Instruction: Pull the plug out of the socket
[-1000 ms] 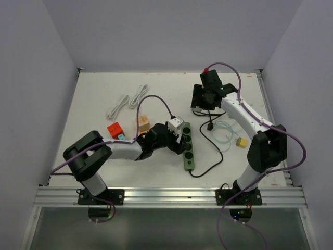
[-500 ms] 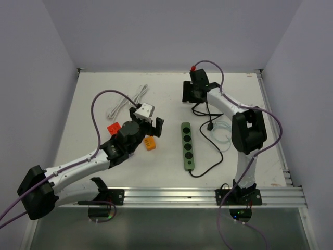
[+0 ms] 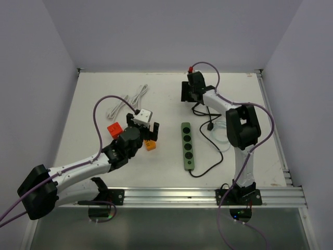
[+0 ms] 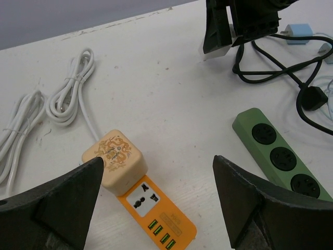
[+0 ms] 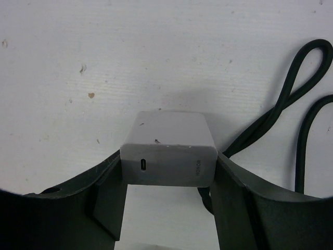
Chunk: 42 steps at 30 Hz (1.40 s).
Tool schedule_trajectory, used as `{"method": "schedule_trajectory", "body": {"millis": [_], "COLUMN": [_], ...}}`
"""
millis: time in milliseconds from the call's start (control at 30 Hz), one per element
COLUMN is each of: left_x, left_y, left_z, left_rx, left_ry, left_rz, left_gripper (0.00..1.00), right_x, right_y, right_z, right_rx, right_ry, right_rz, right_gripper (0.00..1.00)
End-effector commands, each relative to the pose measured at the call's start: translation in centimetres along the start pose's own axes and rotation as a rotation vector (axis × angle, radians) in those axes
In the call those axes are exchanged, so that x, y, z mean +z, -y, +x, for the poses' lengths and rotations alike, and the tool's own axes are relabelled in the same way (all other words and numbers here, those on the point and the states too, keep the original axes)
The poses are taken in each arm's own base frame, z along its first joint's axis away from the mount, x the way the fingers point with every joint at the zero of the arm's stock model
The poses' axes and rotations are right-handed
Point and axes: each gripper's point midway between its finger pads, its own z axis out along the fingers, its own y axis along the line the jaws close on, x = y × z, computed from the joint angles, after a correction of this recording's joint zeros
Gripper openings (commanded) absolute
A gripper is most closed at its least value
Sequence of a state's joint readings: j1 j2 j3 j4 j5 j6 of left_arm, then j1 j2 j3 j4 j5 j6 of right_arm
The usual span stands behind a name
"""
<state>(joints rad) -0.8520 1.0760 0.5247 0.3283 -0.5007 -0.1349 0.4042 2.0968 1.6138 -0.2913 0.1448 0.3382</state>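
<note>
My right gripper holds the white charger plug (image 5: pixel 168 148) and will next lower it slightly onto the table, then let go of it.
A green power strip (image 3: pixel 187 145) lies mid-table with its sockets showing empty; it also shows in the left wrist view (image 4: pixel 276 153). My right gripper (image 3: pixel 188 96) is at the far side of the table, shut on a white charger plug (image 5: pixel 168 148) just above the surface. My left gripper (image 3: pixel 148 130) is open and empty, hovering over an orange socket block (image 4: pixel 156 208) with a beige plug (image 4: pixel 114 159) seated in its end. The orange block sits left of the green strip (image 3: pixel 151 145).
Two coiled white cables (image 3: pixel 127 101) lie far left. A red block (image 3: pixel 114 128) sits beside the left arm. A black cable (image 3: pixel 208 112) runs from the green strip, and a thin clear cable (image 3: pixel 223 133) lies at the right.
My left arm has swung away from the green strip to the left and now hovers over the orange block. My right gripper has moved farther back and left.
</note>
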Motion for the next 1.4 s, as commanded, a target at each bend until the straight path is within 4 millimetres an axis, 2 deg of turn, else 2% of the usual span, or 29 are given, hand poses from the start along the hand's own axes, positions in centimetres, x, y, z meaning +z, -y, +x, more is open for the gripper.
{"method": "schedule_trajectory", "body": {"millis": [0, 100, 467, 500, 567, 800, 967, 1100, 1167, 1200, 1233, 1300, 1333, 1367], "left_x": [0.0, 0.2, 0.2, 0.2, 0.2, 0.1, 0.0, -0.5, -0.5, -0.6, -0.4, -0.7, -0.8, -1.0], "left_y": [0.3, 0.4, 0.9, 0.9, 1.0, 1.3, 1.9, 2.3, 2.5, 2.5, 1.9, 1.6, 1.1, 0.7], "left_z": [-2.7, -2.6, -1.7, -1.7, -1.6, -1.6, -2.1, -3.3, -3.8, -4.2, -5.1, -5.7, -7.0, -7.1], "left_rx": [-0.043, -0.039, -0.041, -0.041, -0.044, -0.046, -0.069, -0.100, -0.128, -0.139, -0.160, -0.163, -0.170, -0.163], "left_ry": [0.083, 0.076, 0.039, 0.038, 0.034, 0.016, 0.011, 0.022, 0.005, 0.002, 0.010, -0.004, 0.015, -0.001], "left_rz": [0.013, 0.018, 0.039, 0.041, 0.047, 0.056, 0.086, 0.117, 0.145, 0.155, 0.146, 0.157, 0.144, 0.130], "left_gripper": [0.91, 0.91, 0.91, 0.91, 0.91, 0.92, 0.93, 0.94, 0.94, 0.94, 0.94, 0.94, 0.94, 0.94], "right_x": [0.8, 1.2, 2.0, 2.1, 2.5, 3.1, 2.4, 0.9, -0.2, -0.8, -1.7, -3.0, -3.8, -5.1], "right_y": [0.8, 0.9, 1.4, 1.4, 1.4, 1.1, 1.0, 0.3, 0.1, -0.1, -0.3, -0.5, -0.5, -0.7], "right_z": [-1.2, 0.1, 3.9, 4.2, 4.8, 5.7, 5.0, 3.6, 2.7, 2.1, 1.6, 0.5, 0.2, -1.0], "right_rx": [-0.011, -0.016, -0.049, -0.051, -0.053, -0.053, -0.055, -0.064, -0.063, -0.063, -0.063, -0.065, -0.067, -0.062], "right_ry": [0.081, 0.057, -0.009, -0.014, -0.028, -0.063, -0.055, -0.039, -0.030, -0.022, -0.021, -0.008, -0.010, 0.015], "right_rz": [0.046, 0.044, 0.067, 0.067, 0.068, 0.064, 0.059, 0.026, 0.016, 0.011, 0.001, -0.007, -0.005, -0.014], "right_gripper": [0.27, 0.34, 0.49, 0.56, 0.61, 0.73, 0.79, 0.85, 0.86, 0.90, 0.91, 0.91, 0.91, 0.91]}}
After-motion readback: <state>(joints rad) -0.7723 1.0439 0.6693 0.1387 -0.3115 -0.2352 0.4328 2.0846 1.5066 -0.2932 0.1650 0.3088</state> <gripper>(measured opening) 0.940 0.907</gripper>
